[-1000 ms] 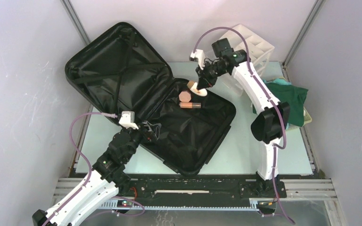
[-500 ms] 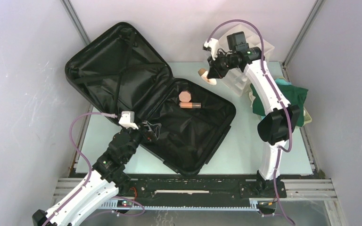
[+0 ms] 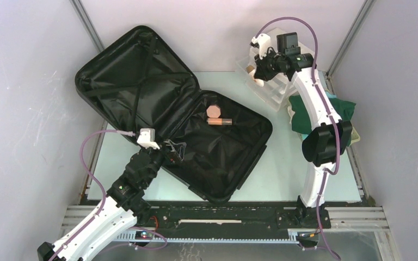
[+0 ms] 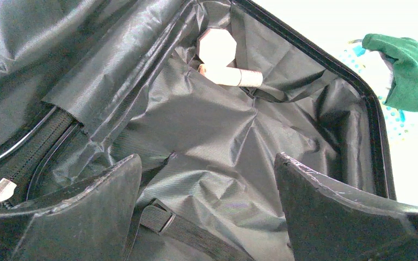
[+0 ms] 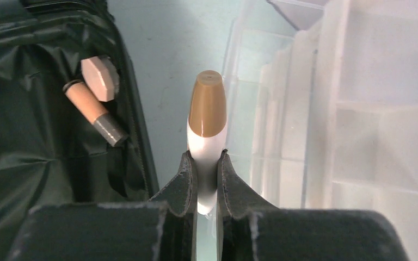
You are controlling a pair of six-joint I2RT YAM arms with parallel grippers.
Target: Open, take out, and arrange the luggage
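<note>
The organizer's clear tray point(image 3: 270, 87) point(image 5: 284, 128) is below my right gripper and to its right in the wrist view. My right gripper should next move past the organizer's rim and down, letting go of the bottle.
The luggage point(image 3: 136, 81), a black suitcase, lies wide open with its lid against the back-left wall. In its lined base point(image 4: 207, 114) rest a peach octagonal jar point(image 3: 214, 111) and a peach tube with a grey cap point(image 3: 219, 122). My right gripper point(image 3: 261, 75) is shut on a white bottle with a tan cap point(image 5: 207, 109), and holds it over the near edge of the white drawer organizer point(image 5: 359, 109), clear of the suitcase. My left gripper point(image 4: 207, 163) hovers open over the base's near-left rim, above a lining strap point(image 4: 190, 228). Nothing sits between its fingers.
The organizer point(image 3: 276, 92) stands at the back right. A green cloth point(image 3: 321, 111) lies over a pale basket point(image 3: 355, 136) at the right edge. Bare table point(image 3: 283, 168) shows between the suitcase and the right arm. Walls close in on both sides.
My right gripper has carried the bottle from above the suitcase's back corner rightward and back to the organizer. The left arm has not moved.
</note>
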